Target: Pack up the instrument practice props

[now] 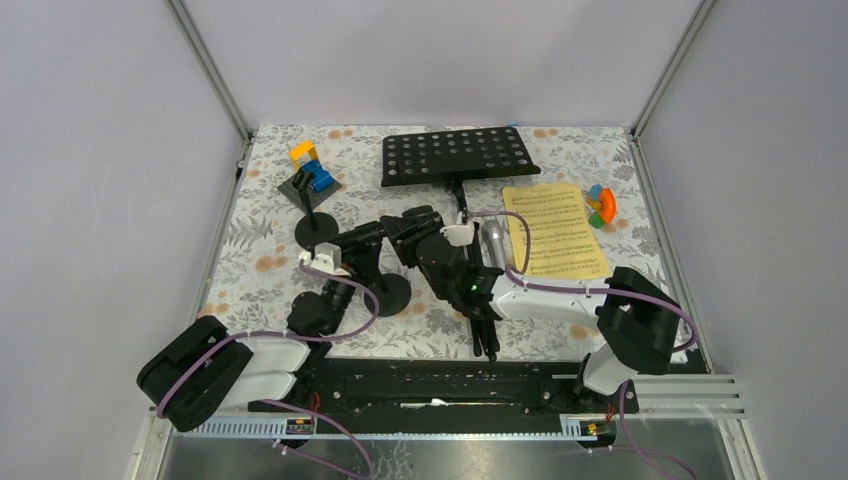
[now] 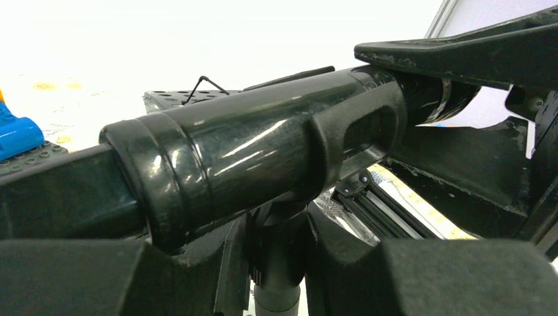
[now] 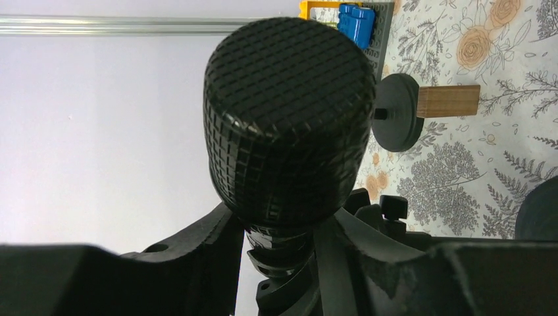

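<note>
The sheet music's edge lies below my right gripper, to the right in the top view, so I should swing it across and down to release the microphone there.
A black microphone (image 2: 250,151) lies level in the clip of a short black post (image 2: 279,289), whose disc base (image 1: 393,295) rests mid-table. My left gripper (image 2: 279,257) is shut on that post just under the clip, and it shows from above too (image 1: 368,240). My right gripper (image 3: 283,243) comes from the other side (image 1: 405,228), its jaws pressed on the microphone's neck below the gridded head (image 3: 289,112). Behind stand the black perforated music rack (image 1: 450,155), the yellow sheet music (image 1: 555,230), a silver microphone (image 1: 493,245) and a second disc-based post (image 1: 318,225).
The yellow-and-blue toy block build (image 1: 310,165) stands back left on a dark plate. A small orange-green-blue toy (image 1: 600,205) lies beside the sheet music at the right wall. Both arms meet near the table's centre. Metal frame posts mark the back corners.
</note>
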